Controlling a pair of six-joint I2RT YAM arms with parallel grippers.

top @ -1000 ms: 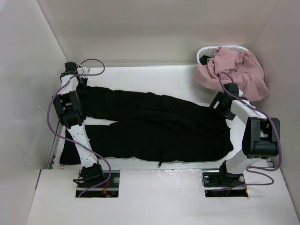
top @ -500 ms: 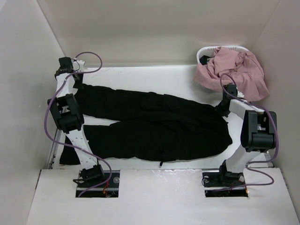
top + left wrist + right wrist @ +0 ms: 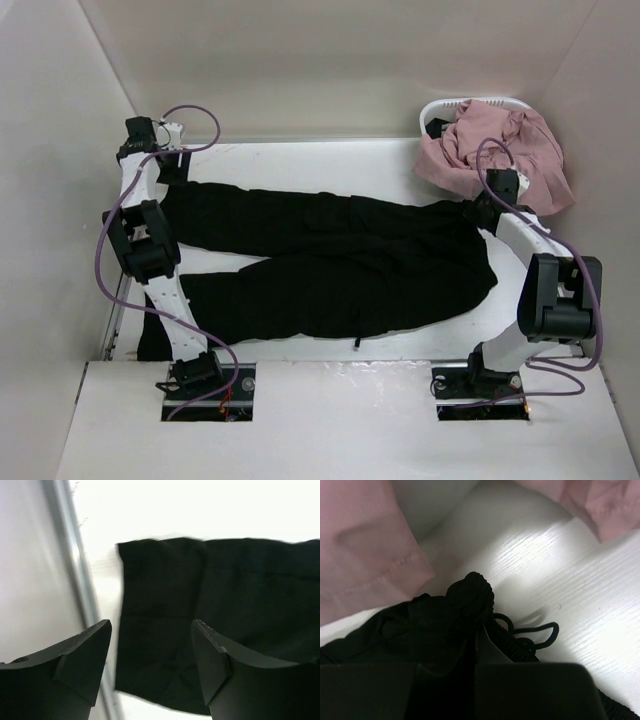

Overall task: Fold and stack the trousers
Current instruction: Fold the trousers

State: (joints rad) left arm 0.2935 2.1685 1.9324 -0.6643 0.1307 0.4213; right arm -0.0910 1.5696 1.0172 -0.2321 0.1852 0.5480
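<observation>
My left gripper moves down onto the cuff's far corner (image 3: 170,187) (image 3: 131,553) below it on the tabletop next, because its open fingers still hover above the cloth.
Black trousers (image 3: 330,265) lie spread across the white table, legs to the left, waist to the right. My left gripper (image 3: 163,165) hovers at the far left over the hem of the far leg (image 3: 200,600). In the left wrist view the left gripper (image 3: 151,626) is open, its fingers apart above the cloth with nothing between them. My right gripper (image 3: 482,207) is at the waist's far corner. In the right wrist view the right gripper (image 3: 476,630) is shut on the bunched waistband (image 3: 470,597), and a black drawstring (image 3: 540,632) loops out beside it.
A white basket (image 3: 440,108) at the back right holds a pink garment (image 3: 505,150) that spills over its rim, close to the right gripper; pink cloth (image 3: 360,555) fills the right wrist view's upper left. A metal rail (image 3: 70,555) runs along the table's left edge under the wall.
The left gripper has opened and let go of the far leg's hem. The right gripper has shut on the waistband and moved away from me, pulling the waist toward the basket.
</observation>
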